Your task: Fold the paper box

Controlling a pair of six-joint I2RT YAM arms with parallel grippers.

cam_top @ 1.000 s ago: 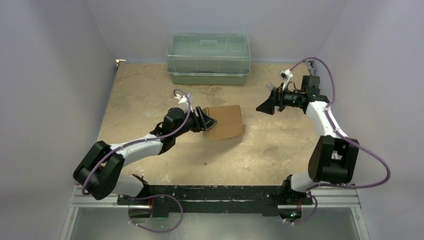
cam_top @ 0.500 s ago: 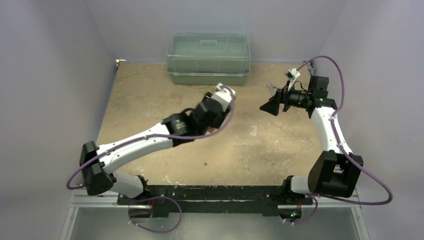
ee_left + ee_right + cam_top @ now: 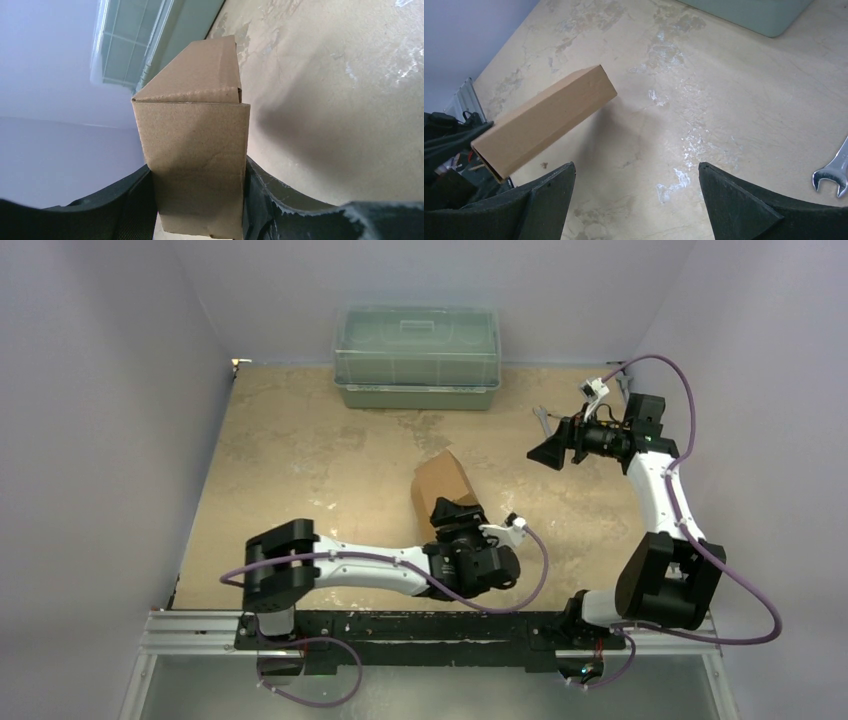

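Observation:
I will next move my left gripper down and slightly back and set the carton (image 3: pixel 195 145) on the tabletop to release it, because that bare part of the tabletop is below my gripper.
The paper box (image 3: pixel 440 485) is a small oblong brown carton with closed sides, held off the table near its middle. My left gripper (image 3: pixel 452 512) is shut on its near end. In the left wrist view the carton (image 3: pixel 195 145) fills the gap between both black fingers of that gripper (image 3: pixel 197 195) and points toward the back wall. My right gripper (image 3: pixel 548 452) hangs open at the right, apart from the carton. Its wrist view shows the carton (image 3: pixel 544 120) at the left, beyond the wide-spread, empty gripper (image 3: pixel 636 167).
A green translucent lidded bin (image 3: pixel 417 357) stands at the back centre of the table. A metal wrench (image 3: pixel 831 172) lies on the tabletop (image 3: pixel 300 460) at the right, near my right gripper. Grey walls close in both sides.
My left arm has turned its gripper round near the table's centre, swinging the carton, which now points away from the bases. My right gripper has drawn back slightly to the right.

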